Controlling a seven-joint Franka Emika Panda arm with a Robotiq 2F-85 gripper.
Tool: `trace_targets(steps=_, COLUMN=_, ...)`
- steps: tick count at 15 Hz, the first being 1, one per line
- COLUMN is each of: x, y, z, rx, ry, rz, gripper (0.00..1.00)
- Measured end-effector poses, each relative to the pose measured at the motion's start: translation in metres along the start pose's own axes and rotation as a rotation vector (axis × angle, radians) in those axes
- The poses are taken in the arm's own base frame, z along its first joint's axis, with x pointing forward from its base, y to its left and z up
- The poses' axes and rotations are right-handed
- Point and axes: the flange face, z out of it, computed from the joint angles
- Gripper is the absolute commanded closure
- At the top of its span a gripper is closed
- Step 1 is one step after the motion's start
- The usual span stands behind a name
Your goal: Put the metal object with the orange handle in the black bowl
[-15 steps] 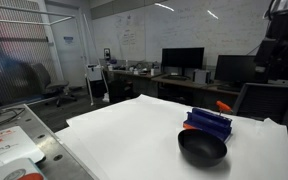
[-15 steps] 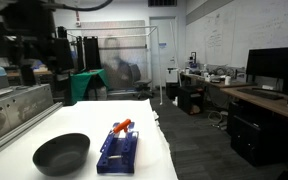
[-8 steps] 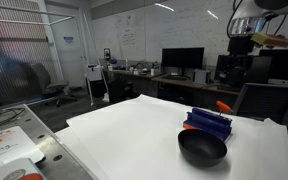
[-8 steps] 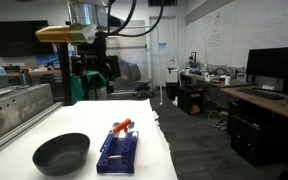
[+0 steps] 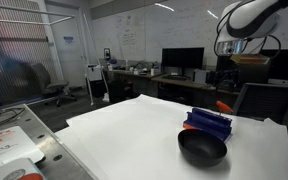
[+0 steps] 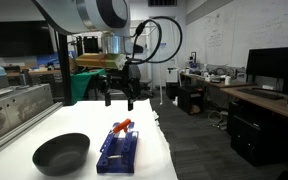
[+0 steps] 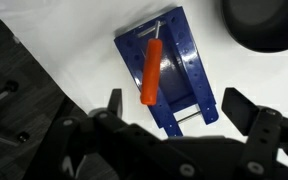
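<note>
The gripper's open fingers will next go down slightly to the left in the wrist view to straddle the metal object's orange handle (image 6: 122,126) (image 7: 152,72), as it is below and that way.
The utensil with the orange handle (image 7: 152,72) stands in the blue ridged rack (image 7: 174,68); its handle also shows in both exterior views (image 6: 122,126) (image 5: 223,105). The black bowl (image 6: 61,153) (image 5: 202,148) sits on the white table right beside the rack; its edge shows at the top right of the wrist view (image 7: 264,25). My gripper (image 6: 119,99) (image 7: 176,108) hangs open and empty above the rack, well clear of the utensil. In the wrist view the rack's near end lies between the two fingers.
The white table (image 5: 134,135) has edges close to the rack and bowl. A metal frame and trays (image 5: 9,140) stand at one side. Desks with monitors (image 5: 182,60) and chairs stand behind.
The arm has swung down from high up and come over the rack; the gripper now hangs above the utensil. The utensil, rack and bowl have not moved.
</note>
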Motion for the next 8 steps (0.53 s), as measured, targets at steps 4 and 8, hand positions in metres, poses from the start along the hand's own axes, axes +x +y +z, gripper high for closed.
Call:
trace_targets(steps=4, x=0.015, y=0.019, z=0.031, rx=-0.01, ry=-0.019, rz=0.042, gripper=0.0)
trace_targets(steps=8, x=0.024, y=0.031, z=0.061, rx=-0.017, ry=-0.047, rz=0.07, gripper=0.34)
